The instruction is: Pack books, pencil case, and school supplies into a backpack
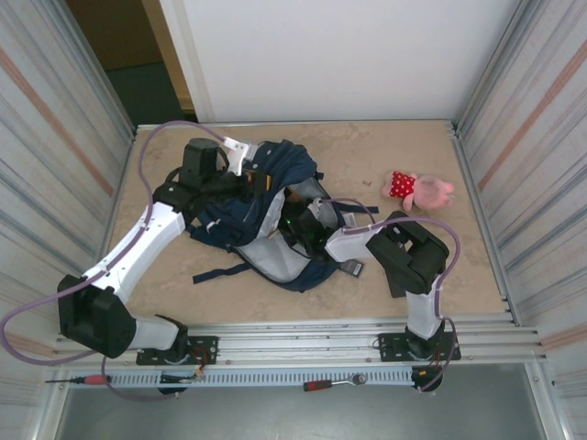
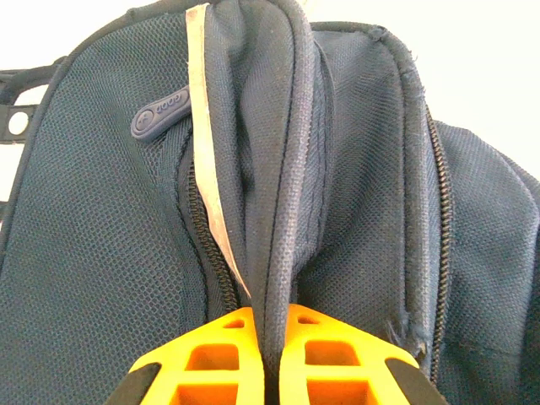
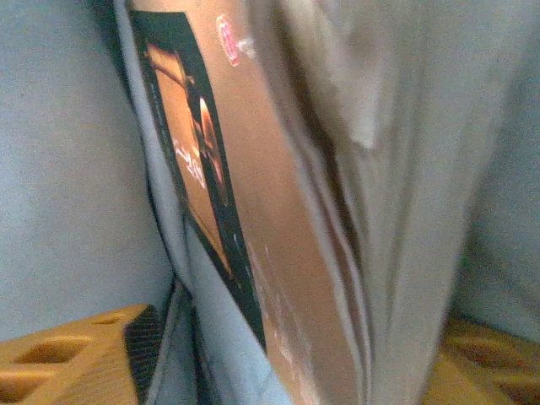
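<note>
The backpack's grey-lined opening (image 1: 275, 255) gapes below my left gripper and back toward the base. I should bring the backpack's pinched fold back down over it and release there.
The navy backpack (image 1: 266, 197) lies on the table between both arms, its grey-lined mouth facing the near edge. My left gripper (image 1: 246, 179) is shut on a ridge of the backpack's fabric; in the left wrist view the orange fingers (image 2: 211, 363) pinch that fold (image 2: 274, 211) beside a pale stripe and a zipper. My right gripper (image 1: 298, 225) reaches into the backpack's mouth. In the right wrist view a thick brown book (image 3: 278, 253) with an orange-tan picture and pale page edges stands between the spread fingers (image 3: 76, 359), against grey lining, with a gap on the left side.
A pink and red plush toy (image 1: 417, 190) lies on the table to the right of the backpack. Corrugated metal walls close in both sides. A red-handled screwdriver (image 1: 87, 379) and a ratchet (image 1: 330, 383) rest on the front rail.
</note>
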